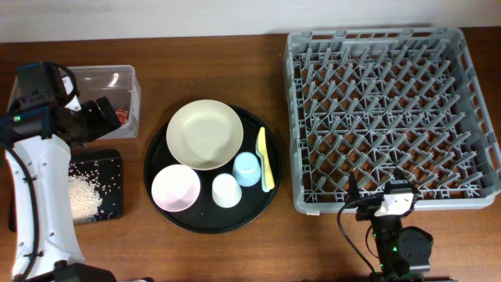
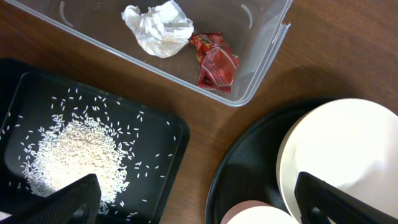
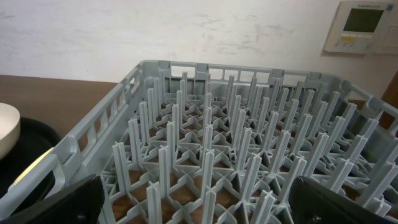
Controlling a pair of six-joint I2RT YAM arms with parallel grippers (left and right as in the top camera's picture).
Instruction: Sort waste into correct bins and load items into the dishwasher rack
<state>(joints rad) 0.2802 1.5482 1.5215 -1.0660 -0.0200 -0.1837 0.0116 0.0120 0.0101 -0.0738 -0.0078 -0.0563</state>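
Observation:
The cream bowl is to the left in the overhead view, so my right gripper will swing across to it next and go down onto its rack-side rim (image 1: 239,125) (image 3: 18,113), clear of the cups.
The clear box (image 1: 106,86) at the far left holds the crumpled white wrapper (image 2: 157,26) and the red wrapper (image 2: 214,59). The flat black tray (image 1: 111,166) holds the rice (image 1: 84,194), which also shows in the left wrist view (image 2: 74,152). On the round black tray (image 1: 156,157) sit the cream bowl (image 1: 205,133), pink bowl (image 1: 176,188), white cup (image 1: 226,190), blue cup (image 1: 247,168) and yellow utensil (image 1: 264,160). The grey rack (image 1: 391,117) stands at the right and holds none of them. My left gripper (image 2: 200,200) is open and empty above the gap between the two trays. My right gripper (image 3: 199,202) is open and empty at the rack's near edge.
The wooden table runs to a pale wall at the back. My left arm (image 1: 35,180) stretches along the table's left side, over part of the flat black tray. My right arm's base (image 1: 395,243) sits at the front edge below the rack.

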